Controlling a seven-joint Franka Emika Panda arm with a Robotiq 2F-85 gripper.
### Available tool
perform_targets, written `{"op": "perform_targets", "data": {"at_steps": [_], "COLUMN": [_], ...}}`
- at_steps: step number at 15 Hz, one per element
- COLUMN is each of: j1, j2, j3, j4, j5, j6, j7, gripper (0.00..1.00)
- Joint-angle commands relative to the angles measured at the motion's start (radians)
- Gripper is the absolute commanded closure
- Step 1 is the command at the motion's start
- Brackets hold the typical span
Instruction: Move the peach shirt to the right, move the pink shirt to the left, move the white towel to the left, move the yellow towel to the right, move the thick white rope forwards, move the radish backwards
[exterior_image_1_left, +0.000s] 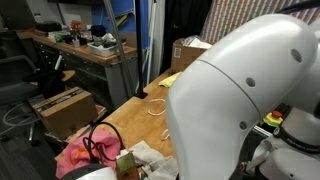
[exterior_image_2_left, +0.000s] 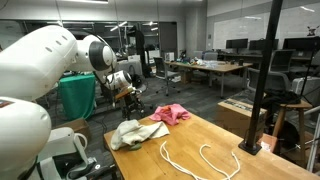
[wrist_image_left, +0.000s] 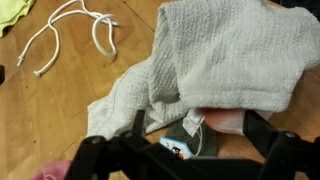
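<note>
The pale peach patch (wrist_image_left: 225, 120) is exposed under the towel's edge. I should next bring my gripper down to it, toward the right in the wrist view.
The white towel (wrist_image_left: 220, 50) lies crumpled on the wooden table; it also shows in both exterior views (exterior_image_2_left: 125, 133) (exterior_image_1_left: 152, 156). My gripper (wrist_image_left: 198, 128) hovers over its near edge with its dark fingers spread wide and nothing held. Between the fingers a pale peach patch (wrist_image_left: 225, 120) and a small dark item with a blue-white label (wrist_image_left: 180, 142) peek from under the towel. The pink shirt (exterior_image_2_left: 172, 113) lies beside the towel. The thick white rope (wrist_image_left: 70, 30) lies in loops further along the table. A yellow towel corner (wrist_image_left: 10, 12) shows at the edge. I cannot make out the radish.
The robot's white arm (exterior_image_1_left: 245, 90) blocks much of an exterior view. A black pole on a base (exterior_image_2_left: 255, 100) stands at the table's corner. Cardboard boxes (exterior_image_1_left: 62, 105) and cluttered benches stand beyond the table.
</note>
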Motion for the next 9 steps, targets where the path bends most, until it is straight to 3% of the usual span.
{"op": "perform_targets", "data": {"at_steps": [1,9], "j1": [-0.021,-0.037], "j2": [0.028,0.047], "j3": [0.017,0.056], "j4": [0.047,0.062], "j5": [0.037,0.118], "j6": [-0.032,-0.042], "j7": [-0.031,-0.075], "gripper": [0.0,0.0]}}
